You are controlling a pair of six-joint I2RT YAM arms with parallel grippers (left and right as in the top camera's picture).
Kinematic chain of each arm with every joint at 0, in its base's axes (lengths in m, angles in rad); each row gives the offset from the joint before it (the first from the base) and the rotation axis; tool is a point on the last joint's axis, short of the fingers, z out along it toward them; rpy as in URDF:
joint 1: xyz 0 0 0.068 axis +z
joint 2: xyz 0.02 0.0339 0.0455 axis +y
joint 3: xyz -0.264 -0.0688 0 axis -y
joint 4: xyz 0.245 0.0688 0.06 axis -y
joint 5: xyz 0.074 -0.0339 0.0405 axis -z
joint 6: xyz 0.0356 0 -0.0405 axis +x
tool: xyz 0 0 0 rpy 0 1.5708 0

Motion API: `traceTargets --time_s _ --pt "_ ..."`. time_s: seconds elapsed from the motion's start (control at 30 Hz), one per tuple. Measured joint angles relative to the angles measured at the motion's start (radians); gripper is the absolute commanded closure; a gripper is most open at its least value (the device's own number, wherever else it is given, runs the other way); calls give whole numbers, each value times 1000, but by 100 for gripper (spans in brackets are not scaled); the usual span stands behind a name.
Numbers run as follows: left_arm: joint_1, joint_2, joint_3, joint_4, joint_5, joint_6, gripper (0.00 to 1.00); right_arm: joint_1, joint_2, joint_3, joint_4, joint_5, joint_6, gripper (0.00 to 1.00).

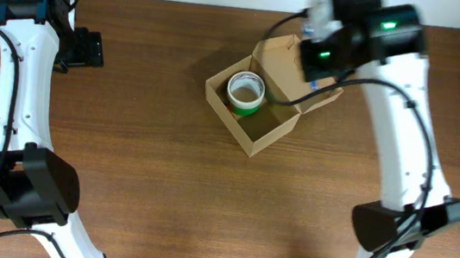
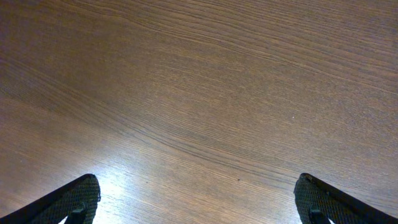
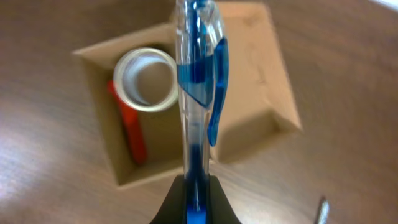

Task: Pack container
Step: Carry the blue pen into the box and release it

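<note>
My right gripper crosses next and brings the pen down onto the box's free bottom beside the red item, above it and to its right in the overhead view.
The container is a tan cardboard box in the middle of the table, open, with its flap lid folded back. Inside it are a tape roll with a green band and a red stick-like item. The right wrist view looks down into the box, with the roll in a far corner. My right gripper is shut on a clear blue pen and holds it above the box near the flap. My left gripper is open and empty over bare wood at the far left.
A pen lies on the table near the bottom right of the right wrist view. The brown wooden table surrounds the box, and its back edge runs along the top of the overhead view.
</note>
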Motion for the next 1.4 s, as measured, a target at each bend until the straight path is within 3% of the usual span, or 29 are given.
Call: traceTargets --time_s 0.4,0.73,1.4 --pt "0 0 0 0 0 0 0 190 157 0 102 36 -20 96" --pt "0 0 0 0 0 0 0 200 343 0 97 11 -21 96" --pt "0 0 0 0 0 0 0 211 362 -170 143 -53 -24 96"
